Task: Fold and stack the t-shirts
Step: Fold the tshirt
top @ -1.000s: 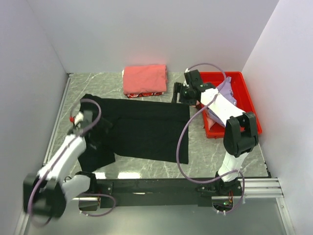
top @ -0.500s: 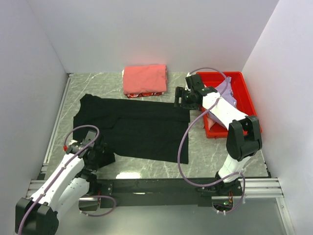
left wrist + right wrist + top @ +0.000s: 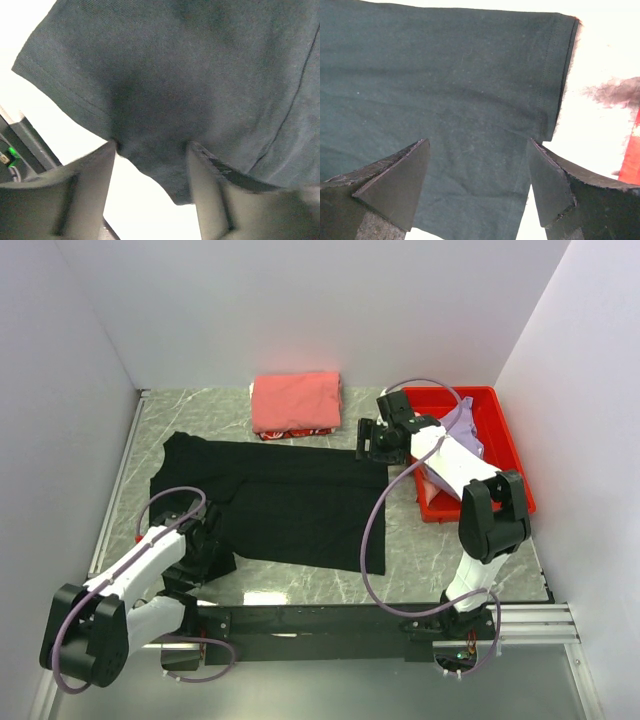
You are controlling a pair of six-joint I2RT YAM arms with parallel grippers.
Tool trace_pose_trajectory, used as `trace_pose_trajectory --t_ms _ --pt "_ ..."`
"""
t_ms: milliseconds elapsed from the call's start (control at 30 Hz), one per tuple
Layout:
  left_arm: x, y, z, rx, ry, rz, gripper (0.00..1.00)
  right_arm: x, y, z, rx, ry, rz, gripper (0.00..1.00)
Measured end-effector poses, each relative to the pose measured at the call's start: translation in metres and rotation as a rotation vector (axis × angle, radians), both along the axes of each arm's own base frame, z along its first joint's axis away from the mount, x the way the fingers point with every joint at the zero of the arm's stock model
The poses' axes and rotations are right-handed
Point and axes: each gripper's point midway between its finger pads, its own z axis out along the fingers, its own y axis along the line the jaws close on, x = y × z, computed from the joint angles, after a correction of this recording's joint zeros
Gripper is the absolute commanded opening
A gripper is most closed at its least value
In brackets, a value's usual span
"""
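Note:
The robot's open right gripper needs to move back and down onto the black t-shirt's bin-side near corner [image 3: 378,567], since the left gripper is already at the t-shirt's other near corner.
A large black t-shirt [image 3: 290,500] lies spread flat across the table. My left gripper [image 3: 205,542] is low over its near-left corner. In the left wrist view that dark corner [image 3: 165,100] reaches in between the fingertips, and the left gripper [image 3: 150,150] is open with its jaws partly drawn in. My right gripper [image 3: 368,440] hovers at the shirt's far-right corner. It [image 3: 477,145] is wide open above the hemmed cloth [image 3: 445,85]. A folded coral-red t-shirt [image 3: 295,402] rests at the back. A lavender t-shirt [image 3: 464,426] lies in the red bin.
The red plastic bin [image 3: 500,440] stands at the right, beside the right arm. White walls close in the table on three sides. A black rail [image 3: 320,620] runs along the near edge. Bare marble [image 3: 440,560] shows near the right base.
My left arm has swung from the shirt's left side down to its near-left corner, and its jaws have narrowed. The right arm has barely moved.

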Motion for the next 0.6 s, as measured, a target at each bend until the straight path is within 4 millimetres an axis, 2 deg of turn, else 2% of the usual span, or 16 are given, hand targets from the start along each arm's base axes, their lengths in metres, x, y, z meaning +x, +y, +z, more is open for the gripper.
trace_pose_trajectory --t_ms 67,100,267,400,500,600 --pt "0.001 0.0 0.0 -0.001 -0.002 0.004 0.52 0.0 0.0 -0.003 -0.003 0.007 0.0 0.84" --pt "0.002 -0.001 0.0 -0.002 -0.005 0.004 0.46 0.0 0.0 -0.004 -0.004 0.01 0.0 0.85" --pt "0.006 -0.002 0.001 -0.007 -0.021 0.007 0.3 -0.001 0.0 -0.004 -0.005 0.012 -0.001 0.84" --pt "0.009 -0.002 0.001 -0.012 -0.047 0.013 0.12 -0.001 0.0 -0.005 -0.003 0.011 -0.002 0.84" --pt "0.011 -0.003 0.002 -0.017 -0.065 0.02 0.01 -0.011 -0.001 -0.01 -0.013 0.024 0.002 0.84" --pt "0.012 -0.002 0.004 -0.016 -0.078 0.019 0.01 -0.032 -0.002 -0.015 -0.046 0.034 0.016 0.84"
